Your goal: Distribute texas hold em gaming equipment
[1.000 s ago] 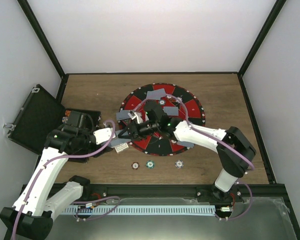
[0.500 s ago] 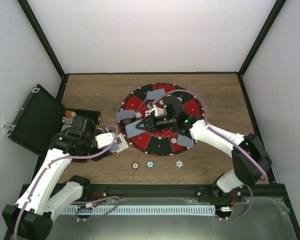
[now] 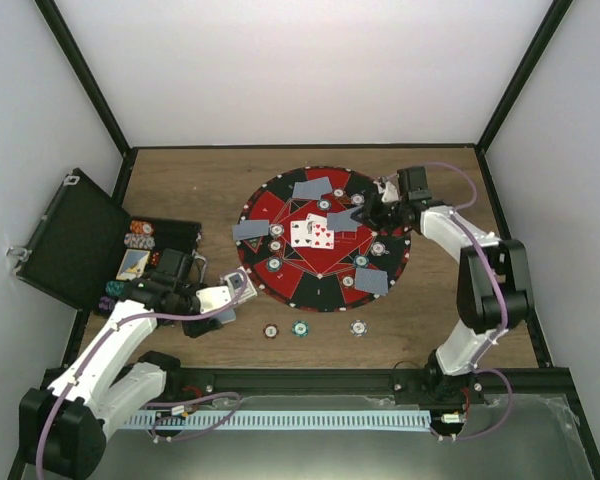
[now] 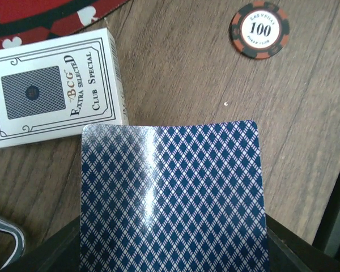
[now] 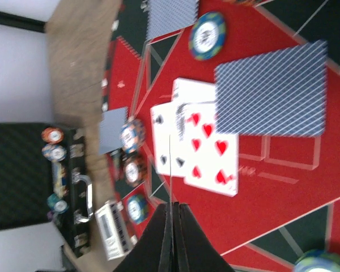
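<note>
I should next lower the blue-patterned card with my left gripper onto bare wood beside the white card box (image 4: 55, 96), then open my fingers beside the box's near corner.
My left gripper (image 3: 224, 297) is shut on a blue-patterned playing card (image 4: 173, 198) and holds it low over the wood near a white card box (image 4: 55, 96) and a red 100 chip (image 4: 259, 29). My right gripper (image 3: 373, 213) hangs over the right side of the round red-and-black mat (image 3: 270, 207). It is shut on a card seen edge-on (image 5: 171, 164). Face-up cards (image 3: 312, 232) lie at the mat's centre. Grey-backed cards (image 3: 250, 230) and striped chips (image 3: 275, 246) lie around the mat. Three chips (image 3: 300, 327) sit in a row on the wood in front.
An open black case (image 3: 75, 235) stands at the left table edge with more chips (image 3: 138, 235) and cards in its tray. Black frame posts and white walls close in the table on three sides. The arm bases stand at the near edge.
My right arm has swung from the mat's left-centre to its right side, uncovering the face-up cards. My left gripper has moved down with its card.
</note>
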Motion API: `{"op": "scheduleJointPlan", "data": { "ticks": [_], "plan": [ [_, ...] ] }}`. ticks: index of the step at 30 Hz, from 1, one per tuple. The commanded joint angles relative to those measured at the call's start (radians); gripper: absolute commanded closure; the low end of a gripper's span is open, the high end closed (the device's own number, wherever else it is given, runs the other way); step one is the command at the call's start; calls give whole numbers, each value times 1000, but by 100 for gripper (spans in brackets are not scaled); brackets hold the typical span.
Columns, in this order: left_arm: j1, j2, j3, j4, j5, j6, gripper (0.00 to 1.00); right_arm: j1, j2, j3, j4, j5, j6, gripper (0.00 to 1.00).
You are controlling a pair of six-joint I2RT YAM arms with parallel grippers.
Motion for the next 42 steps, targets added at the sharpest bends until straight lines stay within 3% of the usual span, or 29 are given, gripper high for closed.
{"op": "scheduleJointPlan", "data": {
  "ticks": [1,15,17,20,22,26,29,39,42],
  "plan": [
    [1,14,-35,92,-24,61,95,-18,118,127,-100,80,-130,99],
    [1,187,-118,267,-64,162,89,-20,326,203,-71,72,-141,99],
    [1,217,-114,287,-64,158,81,-19,332,199,-75,75,-148,99],
    [1,235,-112,287,-64,169,43,-19,332,196,-82,87,-159,97],
    [1,232,-113,277,-68,180,27,-20,333,199,-92,90,-166,93],
    [1,198,-103,234,-66,197,8,-19,325,211,-114,103,-172,78],
    [1,171,-85,187,-66,210,0,-19,316,226,-140,132,-177,67],
    [1,149,52,34,-72,207,0,-18,235,308,-259,299,-196,20],
    [2,164,148,11,-42,140,0,-17,164,306,-273,355,-202,1]
  ]
}}
